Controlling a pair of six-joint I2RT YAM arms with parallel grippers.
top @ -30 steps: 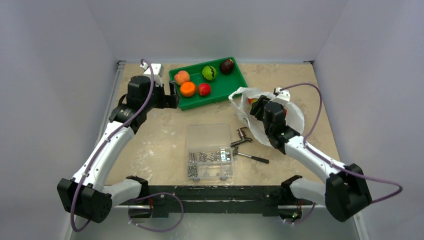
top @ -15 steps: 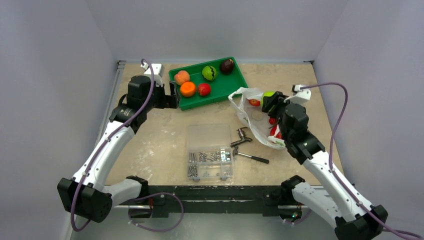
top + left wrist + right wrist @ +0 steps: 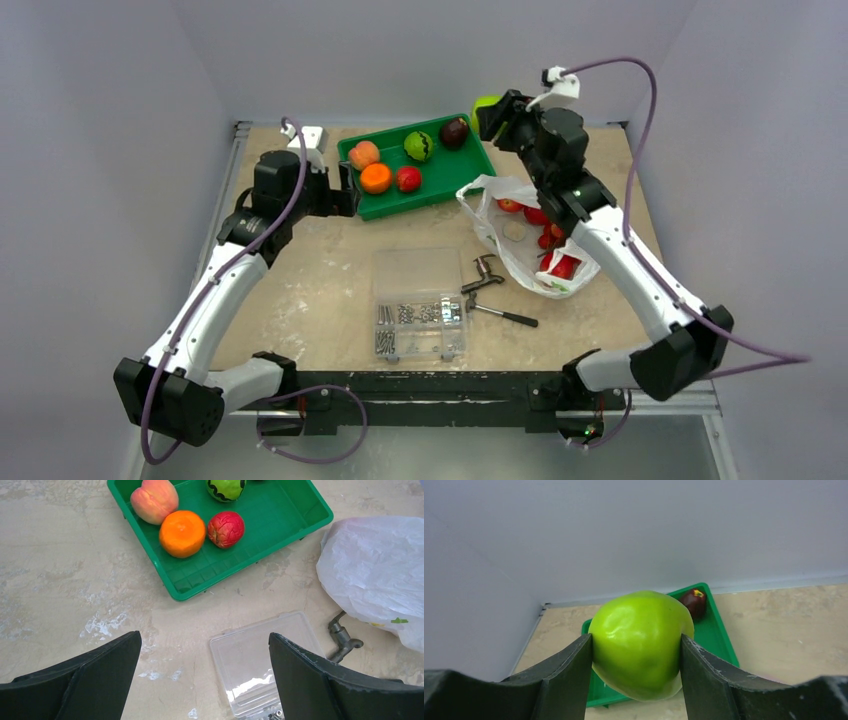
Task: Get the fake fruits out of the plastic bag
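Next, my right gripper moves down over the bare tray bottom near the dark maroon fruit, fingers tilting down, and releases the yellow-green apple (image 3: 640, 645), as there is room.
The white plastic bag (image 3: 520, 235) lies open at the right of the table with several red fake fruits (image 3: 547, 240) inside; it also shows in the left wrist view (image 3: 375, 570). My right gripper (image 3: 492, 115) is raised high above the green tray's far right corner. It is shut on a glossy yellow-green apple (image 3: 640, 645), which sits between its fingers (image 3: 564, 675). My left gripper (image 3: 346, 190) is open and empty at the tray's left end, well above the table (image 3: 204, 640).
The green tray (image 3: 465, 172) holds a peach (image 3: 364, 154), an orange (image 3: 376, 178), a red fruit (image 3: 408, 178), a green fruit (image 3: 418, 146) and a dark maroon fruit (image 3: 454, 132). A clear screw box (image 3: 418, 300) and metal tools (image 3: 488, 275) lie mid-table.
My right gripper came up out of the bag with the yellow-green apple and swung up and away towards the tray's far right corner. The left arm has not moved.
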